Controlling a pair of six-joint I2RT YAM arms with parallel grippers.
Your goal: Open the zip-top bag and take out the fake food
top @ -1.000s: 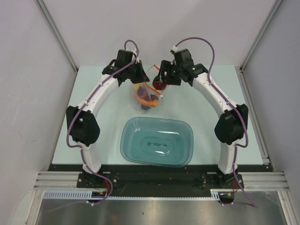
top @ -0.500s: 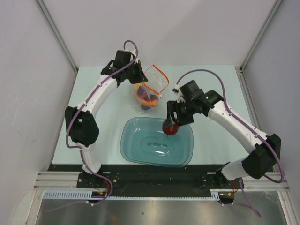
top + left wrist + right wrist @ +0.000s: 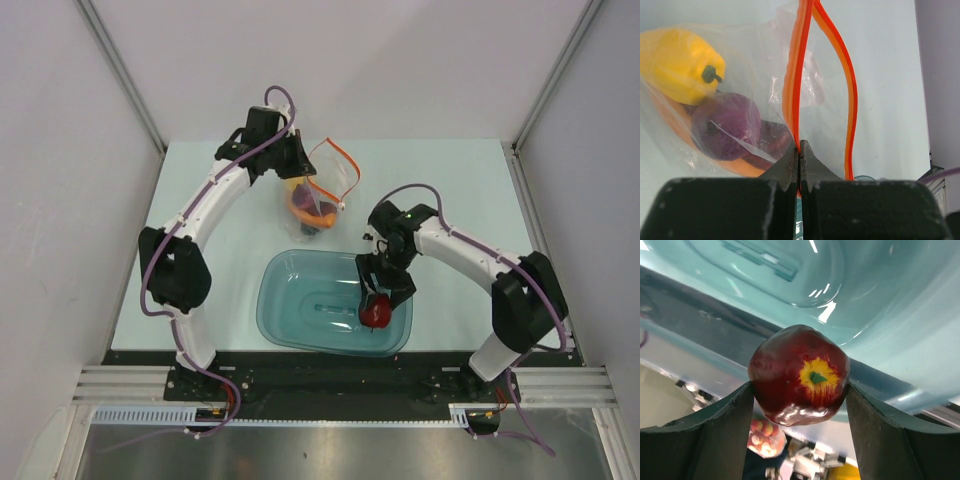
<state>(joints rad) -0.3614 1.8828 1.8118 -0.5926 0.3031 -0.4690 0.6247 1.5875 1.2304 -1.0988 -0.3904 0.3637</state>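
The apple (image 3: 375, 313) hangs above the teal tub's bottom, so my right gripper will next lower it slightly back toward the tub's near side, then open.
The zip-top bag (image 3: 322, 192) stands at the back of the table with its orange-red mouth open. My left gripper (image 3: 297, 172) is shut on the zip strip (image 3: 794, 85); the left wrist view shows the jaws (image 3: 799, 147) pinched on it. Inside the bag are a yellow bell pepper (image 3: 677, 65), a pink-purple onion (image 3: 727, 125) and a carrot (image 3: 742, 169). My right gripper (image 3: 378, 300) is shut on the dark red apple (image 3: 375, 313) and holds it in the right end of the teal tub (image 3: 290, 300). The apple (image 3: 799, 374) sits between both fingers.
The teal translucent tub (image 3: 890, 300) stands in front of the bag, near the table's front edge. White walls enclose the table at the back and both sides. The arm bases are mounted on a black rail at the front.
My right arm has carried the apple from the bag's mouth forward and down into the tub's right end. The left gripper and bag have stayed put.
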